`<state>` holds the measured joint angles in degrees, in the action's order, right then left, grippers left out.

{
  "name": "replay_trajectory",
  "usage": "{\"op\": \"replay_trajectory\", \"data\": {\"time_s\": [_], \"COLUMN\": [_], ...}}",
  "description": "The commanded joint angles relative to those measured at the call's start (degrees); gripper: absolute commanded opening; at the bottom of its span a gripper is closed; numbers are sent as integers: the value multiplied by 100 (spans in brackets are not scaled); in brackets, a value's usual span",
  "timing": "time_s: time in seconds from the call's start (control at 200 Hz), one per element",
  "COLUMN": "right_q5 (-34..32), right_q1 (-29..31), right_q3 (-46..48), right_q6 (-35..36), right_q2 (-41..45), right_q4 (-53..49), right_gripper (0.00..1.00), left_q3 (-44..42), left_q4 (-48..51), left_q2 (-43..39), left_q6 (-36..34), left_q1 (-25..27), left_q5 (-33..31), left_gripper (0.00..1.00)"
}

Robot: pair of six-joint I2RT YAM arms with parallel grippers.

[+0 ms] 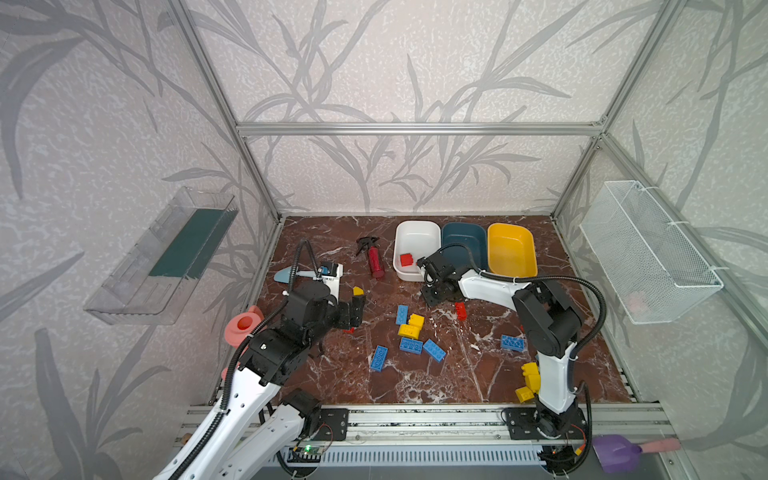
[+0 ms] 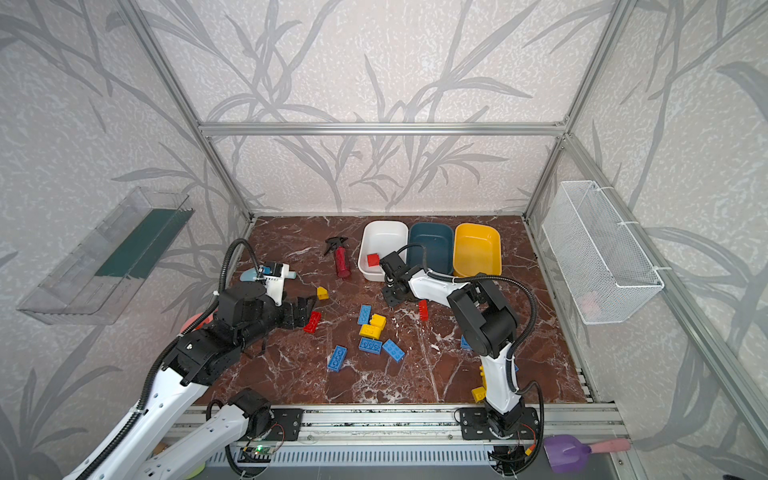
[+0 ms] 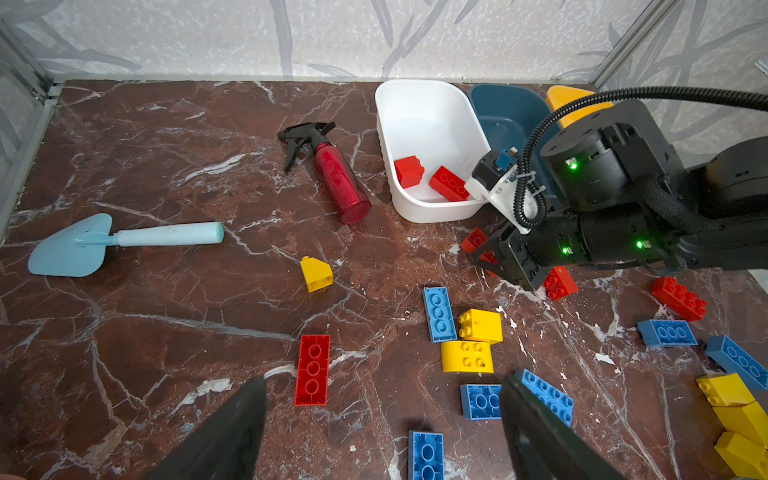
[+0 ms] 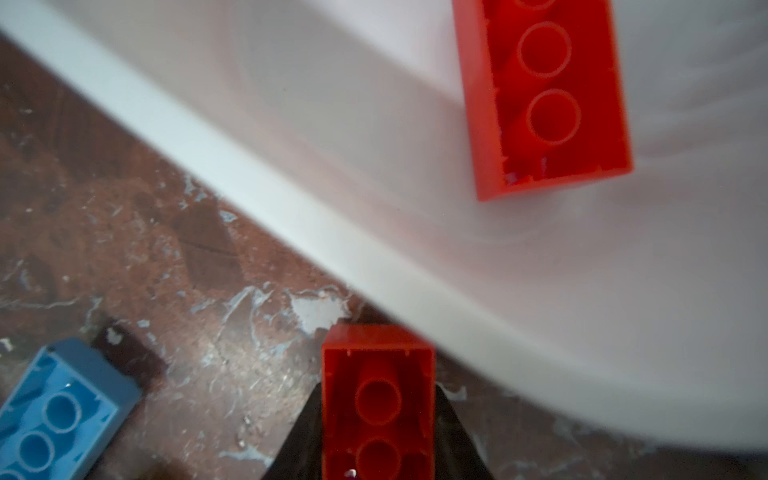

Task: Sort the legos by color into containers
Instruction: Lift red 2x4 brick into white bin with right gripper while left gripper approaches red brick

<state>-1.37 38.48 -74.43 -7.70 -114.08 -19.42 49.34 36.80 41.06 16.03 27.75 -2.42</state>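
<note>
My right gripper next rises past the white tub's near rim, carries the red lego outward over the white tub and releases it inside, where red legos already lie.
Three containers stand side by side at the back: a white tub, a teal tub and a yellow tub. Two red legos lie in the white one. My right gripper is low beside the white tub's near rim, shut on a red lego. My left gripper hangs open above a flat red lego. Blue legos and yellow legos lie scattered mid-floor, more yellow ones by the right arm's base.
A dark-red spray bottle lies left of the white tub. A light-blue trowel lies at the far left, a pink object by the left arm. A wire basket and a clear shelf hang on the side walls.
</note>
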Motion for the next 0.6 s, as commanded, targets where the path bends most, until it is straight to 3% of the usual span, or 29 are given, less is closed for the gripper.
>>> {"op": "replay_trajectory", "data": {"time_s": [0.0,0.385,0.595], "right_q5": [51,472,777], "right_q1": [167,285,-4], "right_q3": [96,-224,-1460], "right_q6": [-21,4,28], "right_q2": [551,1507,1004], "right_q4": [-361,-247,-690], "right_gripper": [22,20,19], "left_q3": [-76,-14,27], "left_q4": [-13,211,401], "left_q2": [-64,85,299], "left_q6": [-75,-19,-18], "left_q1": [17,19,19], "left_q5": [-283,-584,-700], "left_gripper": [87,87,88]}}
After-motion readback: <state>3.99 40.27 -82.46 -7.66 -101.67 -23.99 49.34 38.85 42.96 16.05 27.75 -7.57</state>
